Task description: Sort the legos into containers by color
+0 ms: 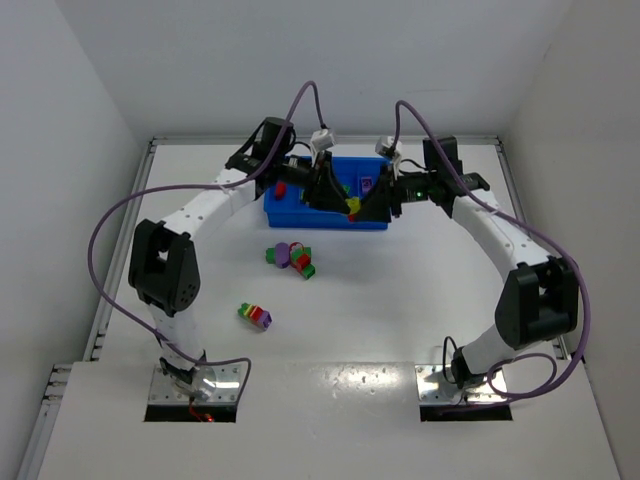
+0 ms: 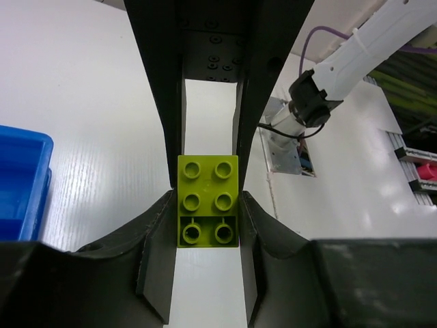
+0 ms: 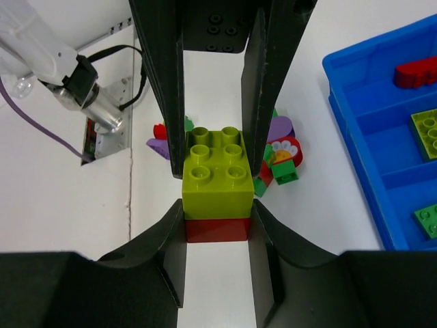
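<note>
The left gripper pulls away from my right gripper next, then turns downward and lowers over one tray compartment [image 1: 305,194], since a matching lime brick lies there.
My left gripper [image 1: 335,195] and right gripper [image 1: 368,205] meet tip to tip above the front edge of the blue tray [image 1: 300,215]. A small lime-and-red lego piece [image 1: 352,208] sits between them. In the left wrist view my gripper [image 2: 208,229] is shut on a lime-green brick [image 2: 208,191]. In the right wrist view my gripper [image 3: 217,212] is shut on a lime brick stacked on a red one [image 3: 215,181]. I cannot tell whether both hold one joined stack. The tray [image 3: 355,102] holds a red piece [image 3: 416,74], a lime brick [image 3: 427,133] and a green brick [image 3: 429,219] in separate compartments.
A pile of green, red and purple legos [image 1: 292,257] lies on the table in front of the tray and also shows in the right wrist view [image 3: 283,154]. A multicolour stack [image 1: 255,316] lies nearer the left arm. White walls enclose the table.
</note>
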Robot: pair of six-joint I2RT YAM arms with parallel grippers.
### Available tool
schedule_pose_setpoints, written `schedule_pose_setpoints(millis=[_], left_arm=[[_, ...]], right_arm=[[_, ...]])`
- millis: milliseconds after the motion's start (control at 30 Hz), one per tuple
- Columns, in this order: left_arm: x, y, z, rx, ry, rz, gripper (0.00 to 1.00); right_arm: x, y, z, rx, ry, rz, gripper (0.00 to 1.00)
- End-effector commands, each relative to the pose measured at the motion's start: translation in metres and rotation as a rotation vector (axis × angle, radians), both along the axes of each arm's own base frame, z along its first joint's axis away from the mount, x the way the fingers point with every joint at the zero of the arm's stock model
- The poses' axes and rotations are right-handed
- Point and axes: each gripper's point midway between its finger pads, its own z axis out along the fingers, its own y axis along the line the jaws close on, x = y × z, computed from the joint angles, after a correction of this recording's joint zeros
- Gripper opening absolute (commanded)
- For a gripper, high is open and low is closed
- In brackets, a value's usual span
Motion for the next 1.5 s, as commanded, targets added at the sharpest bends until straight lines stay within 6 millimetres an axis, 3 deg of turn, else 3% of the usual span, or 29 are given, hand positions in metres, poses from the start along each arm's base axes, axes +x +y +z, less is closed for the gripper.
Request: schedule_pose_setpoints(millis=[0,133,367,467,667,800,1033,1200,1233,1333,1367,1433,1467], left_arm=[[-0.008,-0.002,0.013,-0.021,-0.109,-0.021,0.18],[0.004,0.000,0.026,-0.016,-0.154,0.035,0.08],[0.069,0.029,0.086,-0.132,-0.195,0.273,0.05],[0.091,0.035,0.089,-0.132,-0.207,0.370,0.05],[0.127,0.049,0.052,-0.045,-0.205,0.552,0.05],[0.163,0.062,-0.006,0.133,-0.185,0.791,0.05],[0.196,0.081,-0.089,0.410,-0.183,1.003,0.06],[0.213,0.096,-0.116,0.507,-0.197,1.078,0.13],[0.213,0.093,-0.125,0.532,-0.193,1.081,0.19],[0.216,0.096,-0.126,0.548,-0.193,1.098,0.34],[0.216,0.096,-0.126,0.548,-0.193,1.098,0.51],[0.218,0.093,-0.126,0.516,-0.147,1.090,0.64],[0.218,0.087,-0.113,0.472,-0.144,1.078,0.71]], right_arm=[[0.004,0.009,0.022,0.077,-0.048,0.040,0.00],[-0.006,0.008,0.006,0.066,0.012,0.048,0.00],[-0.027,-0.002,-0.026,0.007,0.035,0.050,0.00],[-0.034,-0.005,-0.031,-0.011,0.032,0.041,0.00],[-0.041,-0.009,-0.036,-0.031,0.025,0.033,0.00],[-0.032,-0.013,-0.033,-0.049,-0.006,-0.001,0.00],[-0.019,-0.016,-0.023,-0.067,-0.052,-0.039,0.00],[-0.014,-0.023,-0.021,-0.071,-0.061,-0.066,0.00],[-0.012,-0.026,-0.021,-0.072,-0.061,-0.075,0.00],[-0.011,-0.027,-0.022,-0.078,-0.062,-0.082,0.00],[-0.007,-0.027,-0.023,-0.086,-0.074,-0.093,0.00],[-0.001,-0.027,-0.017,-0.083,-0.069,-0.126,0.00],[0.015,-0.028,-0.014,-0.088,-0.097,-0.171,0.00]])
